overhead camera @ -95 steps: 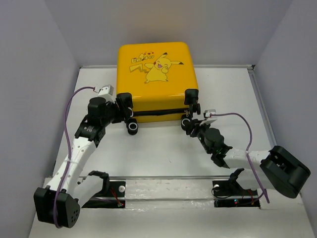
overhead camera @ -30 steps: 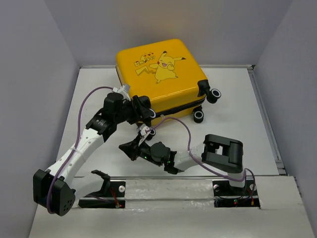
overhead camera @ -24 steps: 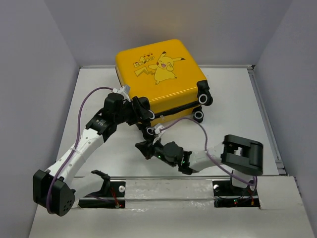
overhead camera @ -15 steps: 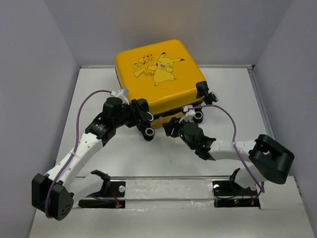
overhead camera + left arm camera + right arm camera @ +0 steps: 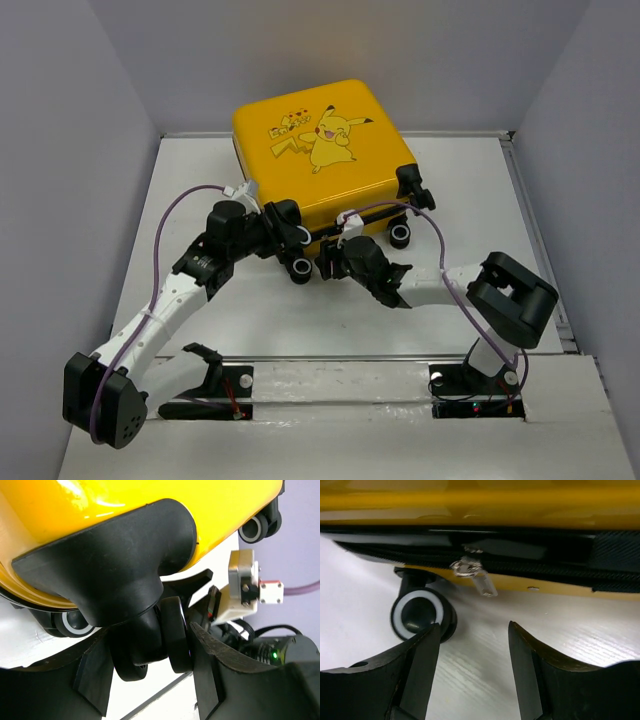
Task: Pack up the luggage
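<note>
My left gripper moves slightly to the right in the top view next, bringing along the black caster wheel pinched in its fingers, then lets it go.
The luggage, a yellow suitcase with a Pikachu cartoon, lies shut and flat at the back of the table, turned slightly. My left gripper is at its near left corner. In the left wrist view this gripper is shut on a black caster wheel under the black corner trim. My right gripper is at the front edge. In the right wrist view it stands open over bare table. The zipper pull hangs just ahead of it, and a white-ringed wheel sits by its left finger.
Grey walls close in the table on the left, right and back. A low rim runs along the right side. Two black mounts sit on the rail at the near edge. Purple cables loop over both arms.
My right gripper has opened and swung from the luggage's right front corner to its front edge by the zipper. The left gripper has moved to the right and the luggage has turned.
</note>
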